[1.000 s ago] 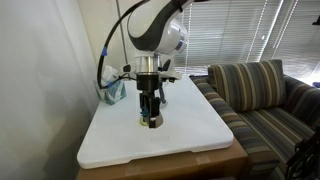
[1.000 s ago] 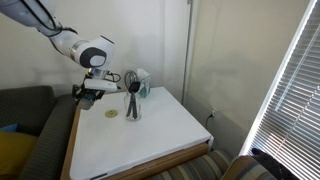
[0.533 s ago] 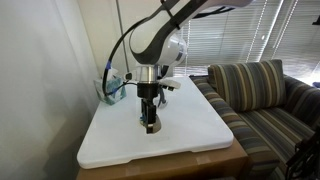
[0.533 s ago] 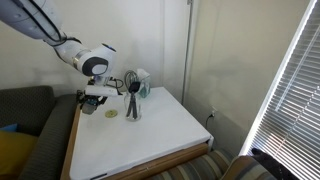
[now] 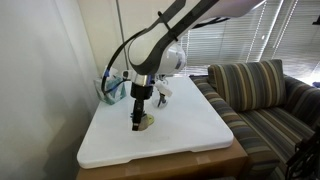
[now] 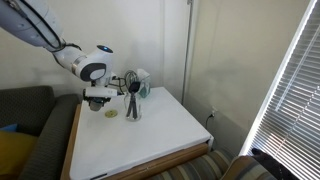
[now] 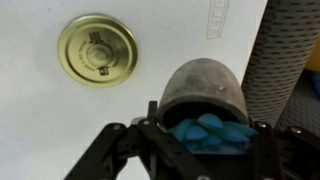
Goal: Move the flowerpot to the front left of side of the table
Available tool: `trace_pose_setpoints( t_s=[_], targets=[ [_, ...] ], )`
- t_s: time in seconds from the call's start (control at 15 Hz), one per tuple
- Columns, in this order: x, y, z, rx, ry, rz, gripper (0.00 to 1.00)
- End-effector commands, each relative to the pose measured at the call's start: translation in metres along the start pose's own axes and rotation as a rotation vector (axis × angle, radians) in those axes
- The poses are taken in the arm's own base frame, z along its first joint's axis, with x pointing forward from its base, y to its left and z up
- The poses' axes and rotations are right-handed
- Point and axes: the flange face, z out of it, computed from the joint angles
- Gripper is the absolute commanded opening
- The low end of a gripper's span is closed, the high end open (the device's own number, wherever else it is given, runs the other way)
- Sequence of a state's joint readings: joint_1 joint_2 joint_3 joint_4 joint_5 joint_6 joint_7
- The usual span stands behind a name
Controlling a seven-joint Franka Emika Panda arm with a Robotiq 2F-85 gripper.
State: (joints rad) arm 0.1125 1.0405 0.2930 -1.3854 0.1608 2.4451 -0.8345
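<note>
The robot's gripper will next lower the flowerpot onto open white table beside the gold lid, away from the grey woven fabric, because the flowerpot hangs close to the table's edge.
In the wrist view a grey flowerpot with blue leaves sits between my gripper's fingers, which close on its rim. In both exterior views the gripper is low over the white table. The pot is in the gripper there too.
A round gold lid lies on the table beside the gripper. A clear jar with dark utensils stands nearby. A teal object is at the back edge. A striped couch borders the table, and grey woven fabric shows beside the pot.
The gripper has shifted sideways from over the gold lid towards the wall side and sits a little lower. The clear jar and the teal object have not moved.
</note>
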Motion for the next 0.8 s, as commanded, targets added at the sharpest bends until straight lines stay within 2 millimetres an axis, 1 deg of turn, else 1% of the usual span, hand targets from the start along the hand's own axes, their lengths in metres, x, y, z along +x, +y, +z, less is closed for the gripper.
trace_pose_setpoints(
  t_s=[0.0,0.13,0.33,0.53,0.73],
  targets=[
    [0.008,0.009,0.001,-0.099,0.083,0.032,0.43],
    [0.011,0.011,0.003,-0.149,0.107,0.033,0.43],
    [0.017,0.008,0.011,-0.210,0.089,-0.002,0.43],
    [0.022,0.003,0.019,-0.248,0.055,-0.034,0.43],
    [0.024,0.005,0.025,-0.261,0.027,-0.029,0.43]
  ],
)
